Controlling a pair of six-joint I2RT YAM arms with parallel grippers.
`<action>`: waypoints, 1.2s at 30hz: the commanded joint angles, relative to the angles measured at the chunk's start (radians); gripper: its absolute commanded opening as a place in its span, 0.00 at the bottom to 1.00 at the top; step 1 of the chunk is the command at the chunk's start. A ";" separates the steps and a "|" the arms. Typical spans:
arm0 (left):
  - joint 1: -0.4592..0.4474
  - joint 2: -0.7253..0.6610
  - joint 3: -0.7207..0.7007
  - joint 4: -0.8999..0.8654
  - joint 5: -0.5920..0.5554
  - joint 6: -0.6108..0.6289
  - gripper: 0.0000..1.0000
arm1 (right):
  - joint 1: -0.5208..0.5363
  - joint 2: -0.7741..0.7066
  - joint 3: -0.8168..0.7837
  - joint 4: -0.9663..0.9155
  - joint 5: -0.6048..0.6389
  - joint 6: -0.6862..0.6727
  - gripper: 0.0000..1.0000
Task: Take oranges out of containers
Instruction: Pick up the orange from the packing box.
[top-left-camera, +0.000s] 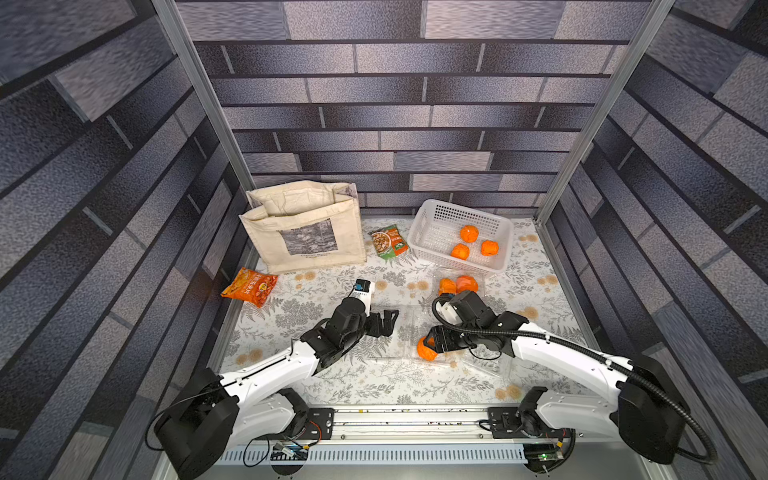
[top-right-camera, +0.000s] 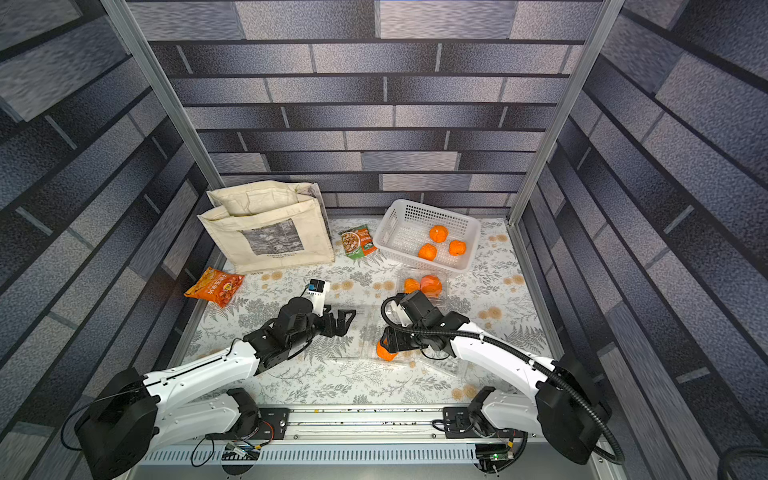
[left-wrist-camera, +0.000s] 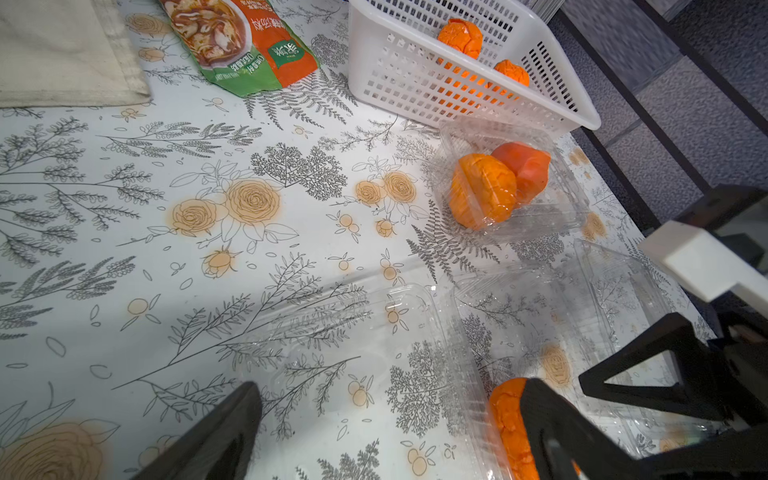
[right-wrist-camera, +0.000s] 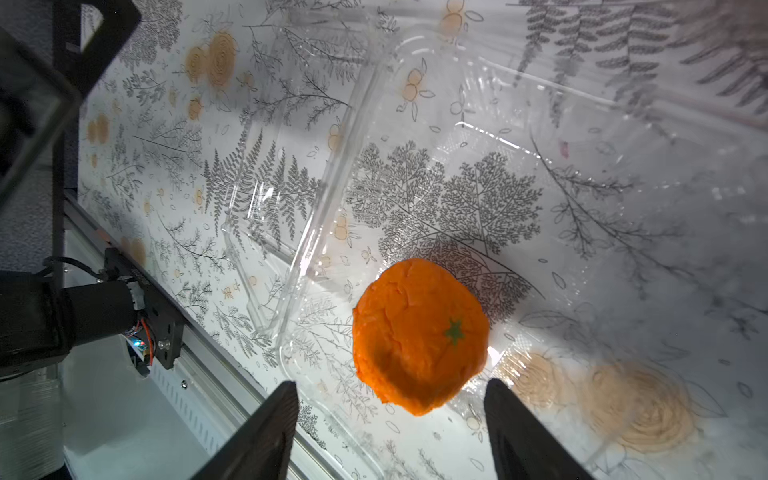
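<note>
The orange in the open container lies below my right gripper, just past its spread fingers, which come down around the orange's sides and close next.
My right gripper (right-wrist-camera: 390, 384) is open low over an open clear container (right-wrist-camera: 436, 137), and one orange (right-wrist-camera: 419, 336) lies in it just past the fingertips, ungripped; in a top view that orange (top-left-camera: 426, 352) pokes out under the right gripper (top-left-camera: 430, 341). My left gripper (left-wrist-camera: 392, 384) is open above the empty clear half (left-wrist-camera: 365, 332) beside it; the left gripper (top-left-camera: 388, 320) shows in a top view too. A shut container (top-left-camera: 459, 274) behind the right arm holds one orange and one smooth, redder fruit (left-wrist-camera: 482, 191). Three oranges (top-left-camera: 468, 233) lie in the white basket (top-left-camera: 434, 237).
A beige tote bag (top-left-camera: 303, 232) stands at the back left, with an orange snack packet (top-left-camera: 249, 286) in front of it and a green-and-orange packet (top-left-camera: 388, 242) beside the basket. Another empty clear container (top-left-camera: 486, 361) lies under the right arm. Walls close in on three sides.
</note>
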 joint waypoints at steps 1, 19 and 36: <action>-0.007 -0.028 0.006 0.007 -0.010 -0.026 1.00 | 0.012 0.023 0.008 -0.027 0.048 -0.006 0.72; -0.016 -0.058 -0.023 0.004 -0.029 -0.070 1.00 | 0.099 0.194 0.087 -0.084 0.148 -0.029 0.67; -0.015 -0.072 -0.031 -0.014 -0.041 -0.082 1.00 | 0.100 0.188 0.125 -0.042 0.157 -0.017 0.35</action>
